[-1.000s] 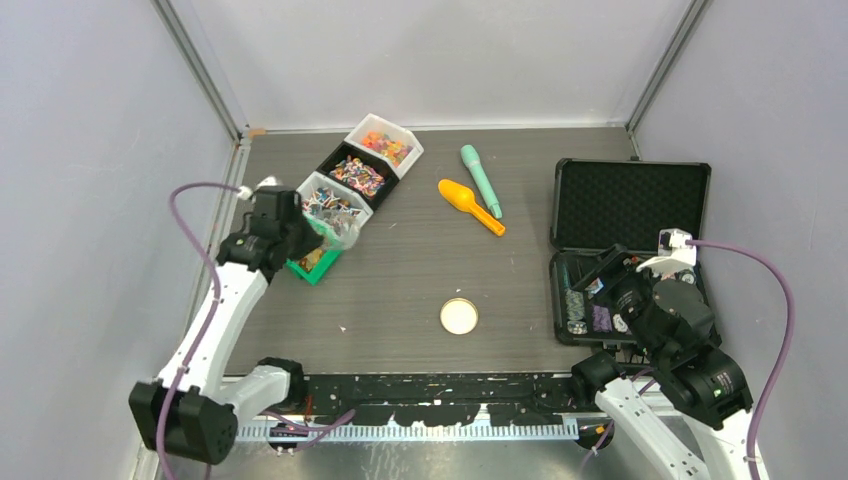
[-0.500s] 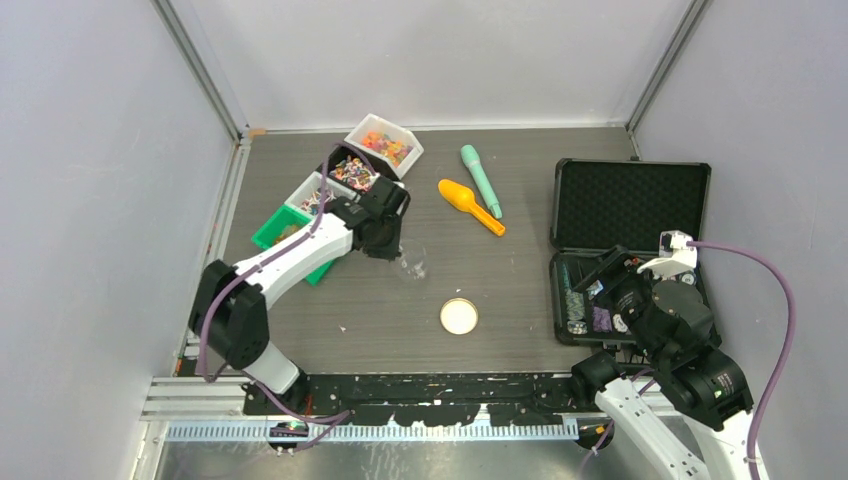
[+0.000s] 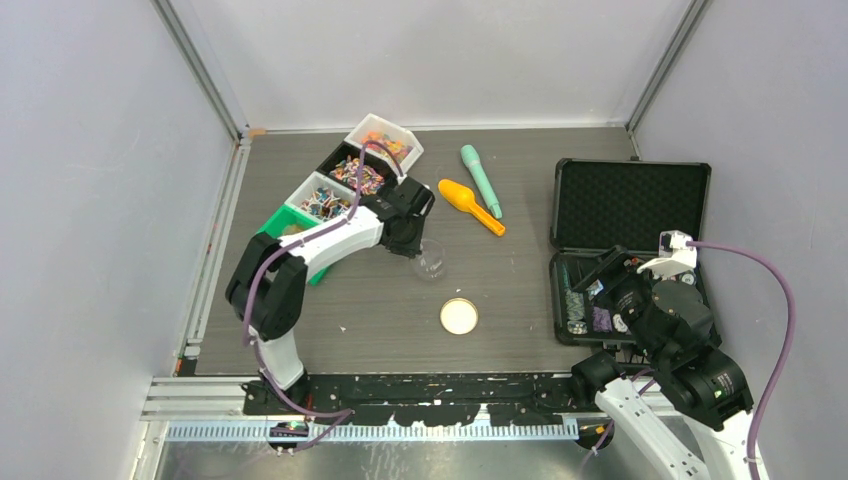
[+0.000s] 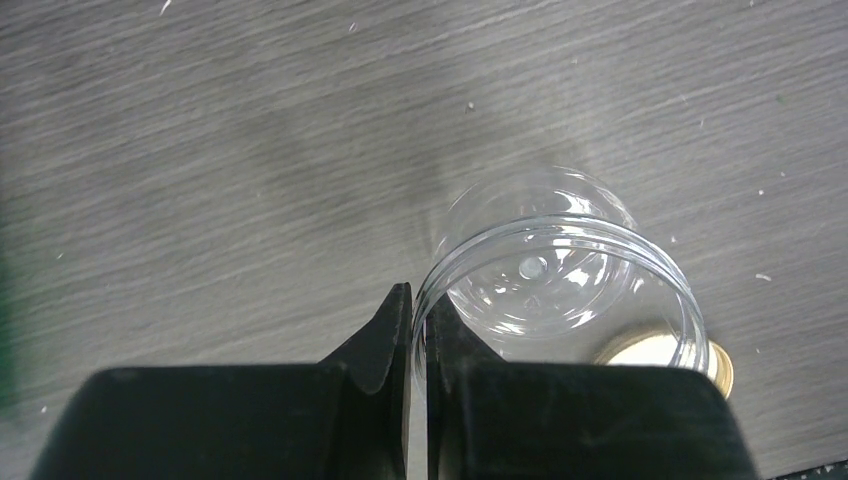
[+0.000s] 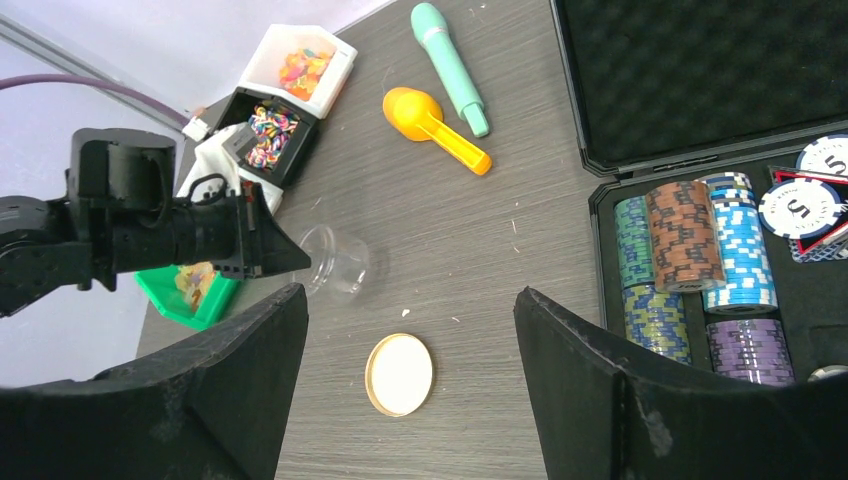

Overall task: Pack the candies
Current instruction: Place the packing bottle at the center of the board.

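Next I need to move my right gripper left in the top view and down onto the orange scoop's handle end [image 3: 495,227] [image 5: 474,157], which lies below it on that side, pointing its way.
The candies lie in a row of small bins at the back left: orange-yellow ones in a white bin [image 3: 385,143] and multicoloured wrapped ones in a black bin [image 3: 357,172], both also in the right wrist view [image 5: 300,68] [image 5: 266,126]. My left gripper [image 3: 416,240] [image 4: 420,305] is shut on the rim of an empty clear jar [image 3: 431,263] [image 4: 560,280] [image 5: 335,262], which is at the table's middle. The jar's gold-rimmed lid [image 3: 459,316] [image 5: 400,374] lies flat just in front of the jar. My right gripper [image 3: 606,282] [image 5: 408,310] is open and empty, held high at the right.
A further white bin [image 3: 322,200] and a green bin [image 3: 283,228] continue the row. An orange scoop [image 3: 470,206] and a teal tool [image 3: 481,180] lie behind the jar. An open black case [image 3: 630,200] with poker chips [image 5: 690,250] stands at the right.
My left arm has swung from the bins at the left to the table's middle, carrying the clear jar rightward. The right arm has not moved.
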Tool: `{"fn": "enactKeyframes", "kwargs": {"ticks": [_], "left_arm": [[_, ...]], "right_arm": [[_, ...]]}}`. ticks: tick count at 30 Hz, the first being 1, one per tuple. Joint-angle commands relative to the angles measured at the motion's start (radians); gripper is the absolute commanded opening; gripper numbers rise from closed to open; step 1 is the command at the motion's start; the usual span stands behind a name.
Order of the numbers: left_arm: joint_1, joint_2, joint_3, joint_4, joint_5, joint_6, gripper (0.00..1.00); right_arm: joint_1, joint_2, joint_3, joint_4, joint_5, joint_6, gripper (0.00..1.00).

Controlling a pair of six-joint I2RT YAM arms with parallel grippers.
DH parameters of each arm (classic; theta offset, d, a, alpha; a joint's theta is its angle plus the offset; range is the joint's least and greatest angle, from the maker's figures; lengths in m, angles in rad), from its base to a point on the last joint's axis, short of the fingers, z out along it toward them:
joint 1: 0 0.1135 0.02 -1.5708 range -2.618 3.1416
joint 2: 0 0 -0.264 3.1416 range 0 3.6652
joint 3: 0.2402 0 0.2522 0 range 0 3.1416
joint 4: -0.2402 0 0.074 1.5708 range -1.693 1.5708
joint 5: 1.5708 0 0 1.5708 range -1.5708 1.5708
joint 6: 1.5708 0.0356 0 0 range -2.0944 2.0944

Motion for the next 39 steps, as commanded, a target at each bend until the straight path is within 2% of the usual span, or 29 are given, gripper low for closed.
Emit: {"fn": "enactKeyframes", "kwargs": {"ticks": [1, 6, 9, 12, 15, 17, 22, 26, 27, 28, 30, 33, 39], "left_arm": [[-0.024, 0.051, 0.054, 0.078, 0.012, 0.002, 0.05], [-0.053, 0.138, 0.121, 0.067, 0.006, -0.010, 0.08], [-0.072, 0.155, 0.141, 0.062, -0.001, -0.017, 0.16], [-0.081, 0.148, 0.153, 0.062, 0.012, -0.027, 0.37], [-0.081, 0.119, 0.164, 0.054, 0.019, -0.036, 0.47], [-0.081, 0.085, 0.190, 0.011, -0.009, -0.037, 0.59], [-0.061, -0.084, 0.202, -0.033, -0.075, -0.016, 0.78], [0.002, -0.236, 0.185, -0.054, -0.055, -0.004, 0.84], [0.023, -0.275, 0.171, -0.055, -0.042, -0.001, 0.94], [0.049, -0.321, 0.149, -0.054, -0.023, 0.005, 0.98], [0.100, -0.416, 0.093, -0.042, 0.028, 0.031, 1.00], [0.137, -0.552, -0.007, -0.042, 0.072, 0.118, 1.00], [0.140, -0.836, -0.229, -0.019, -0.002, 0.248, 1.00]], "right_arm": [[0.000, 0.007, 0.022, 0.021, 0.008, -0.019, 0.80], [0.000, 0.021, 0.023, 0.029, -0.001, -0.024, 0.80], [0.000, 0.029, 0.022, 0.029, 0.003, -0.025, 0.80], [0.000, 0.034, 0.018, 0.034, 0.003, -0.021, 0.80], [0.000, 0.040, 0.003, 0.050, -0.005, -0.013, 0.80], [-0.001, 0.054, -0.010, 0.065, -0.019, -0.011, 0.80], [0.000, 0.131, -0.019, 0.112, -0.028, -0.006, 0.80], [0.000, 0.234, 0.001, 0.198, -0.036, -0.030, 0.80], [-0.001, 0.266, 0.009, 0.223, -0.034, -0.039, 0.80], [-0.001, 0.301, 0.015, 0.252, -0.037, -0.054, 0.80], [-0.001, 0.378, 0.026, 0.326, -0.062, -0.086, 0.80], [0.000, 0.524, 0.050, 0.413, -0.172, -0.220, 0.77], [-0.001, 0.874, 0.154, 0.466, -0.160, -0.445, 0.67]]}}
